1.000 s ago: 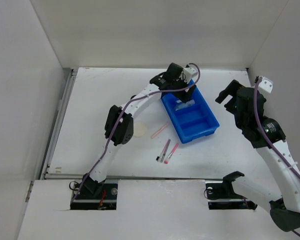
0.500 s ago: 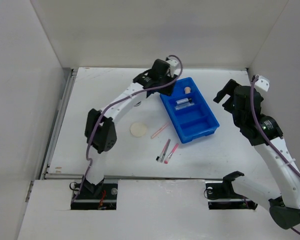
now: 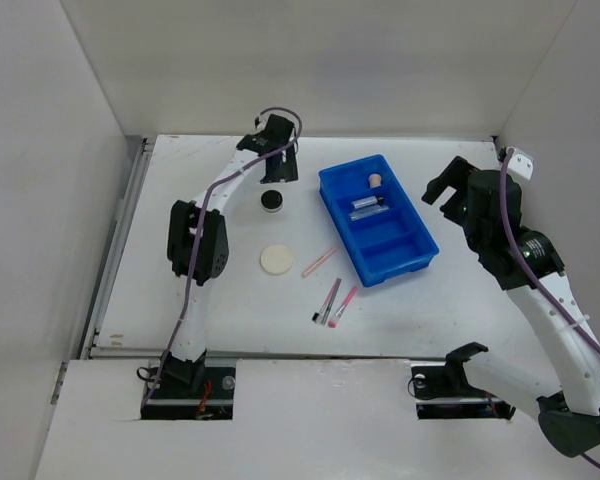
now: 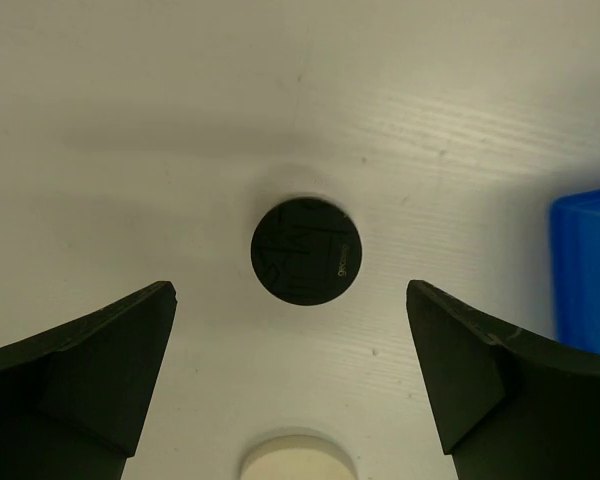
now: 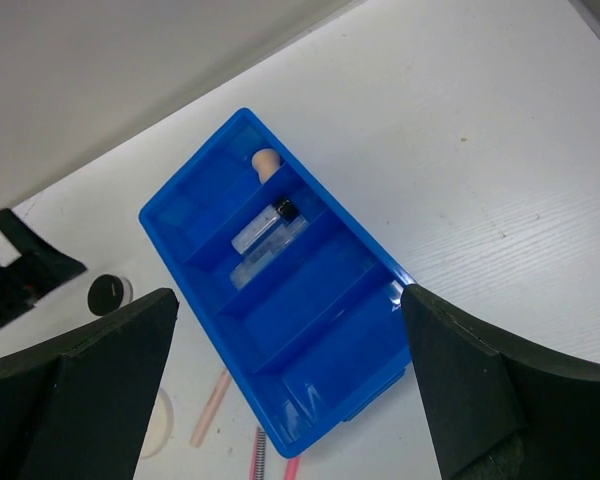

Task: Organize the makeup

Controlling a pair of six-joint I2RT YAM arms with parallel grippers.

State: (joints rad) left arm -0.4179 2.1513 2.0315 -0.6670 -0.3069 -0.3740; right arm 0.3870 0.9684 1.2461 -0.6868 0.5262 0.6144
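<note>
I will move my left gripper down next with its fingers open around the black round compact (image 3: 272,201) (image 4: 307,250) and close on its sides, because the compact is below, between my two fingers.
A black round compact (image 3: 272,201) lies on the table left of the blue tray (image 3: 412,262). My left gripper (image 3: 278,168) hangs open and empty just behind it. In the left wrist view the compact (image 4: 307,250) lies between the spread fingers (image 4: 100,350), with the cream puff (image 4: 298,462) at the bottom edge. The puff (image 3: 277,260), a pale pink pencil (image 3: 320,262), a dark pencil (image 3: 330,300) and a pink pencil (image 3: 346,303) lie in front. A clear black-capped tube (image 5: 265,225) and a clear case (image 5: 270,262) lie in the tray's second compartment. My right gripper (image 5: 288,295) is open and empty above the tray.
A small beige piece (image 3: 376,181) sits in the tray's far compartment (image 5: 266,161). The tray's two near compartments hold nothing. White walls stand at the back and both sides. The tray's blue edge (image 4: 588,270) shows at the right of the left wrist view.
My left arm swung left from above the tray's far end to above the black compact. The tube and beige piece in the tray came into sight. The right arm barely moved.
</note>
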